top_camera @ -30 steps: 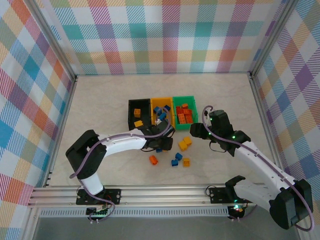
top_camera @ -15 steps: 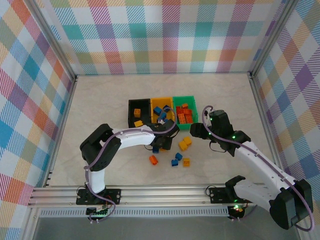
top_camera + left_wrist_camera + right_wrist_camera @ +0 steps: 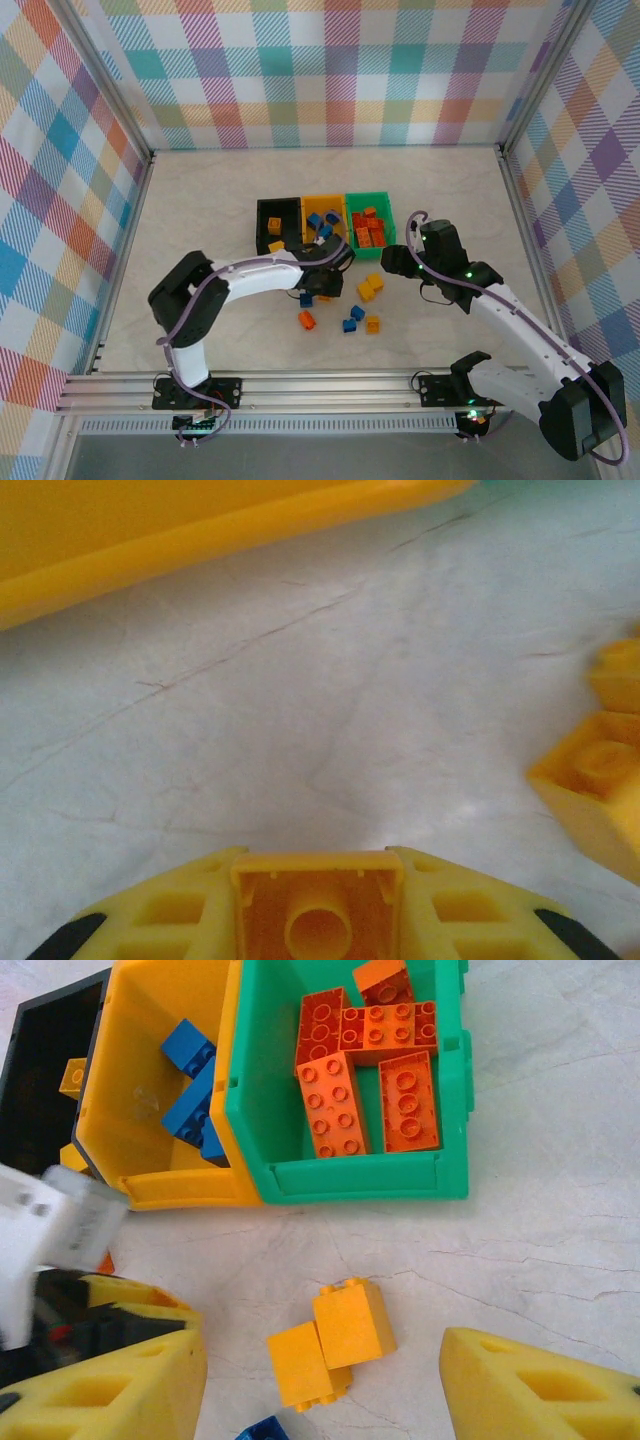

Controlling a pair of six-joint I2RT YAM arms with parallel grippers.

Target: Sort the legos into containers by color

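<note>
My left gripper will lift and move outward over the black bin (image 3: 262,222) to let go of the yellow lego, because that bin holds yellow and is outward of my gripper.
In the left wrist view, a yellow lego (image 3: 318,905) sits between my left gripper's fingers (image 3: 460,915), its hollow underside facing the camera, just above the table. My left gripper (image 3: 322,287) is shut on it in front of the yellow-orange bin (image 3: 322,205). My right gripper (image 3: 320,1390) hangs open above two touching yellow legos (image 3: 332,1345), near the green bin (image 3: 350,1175). That bin holds several orange legos (image 3: 365,1080). Blue legos (image 3: 195,1090) lie in the yellow-orange bin, and two yellow ones in the black bin (image 3: 262,222).
Loose on the table nearer the arms lie an orange lego (image 3: 307,320), a blue pair (image 3: 352,318), a yellow one (image 3: 372,324) and a blue one (image 3: 306,299). The left arm's white link (image 3: 50,1230) is close to my right gripper's left finger. Plaid walls ring the table.
My left gripper has closed onto the yellow lego and its arm has shifted a little to the left. The right arm has stayed still.
</note>
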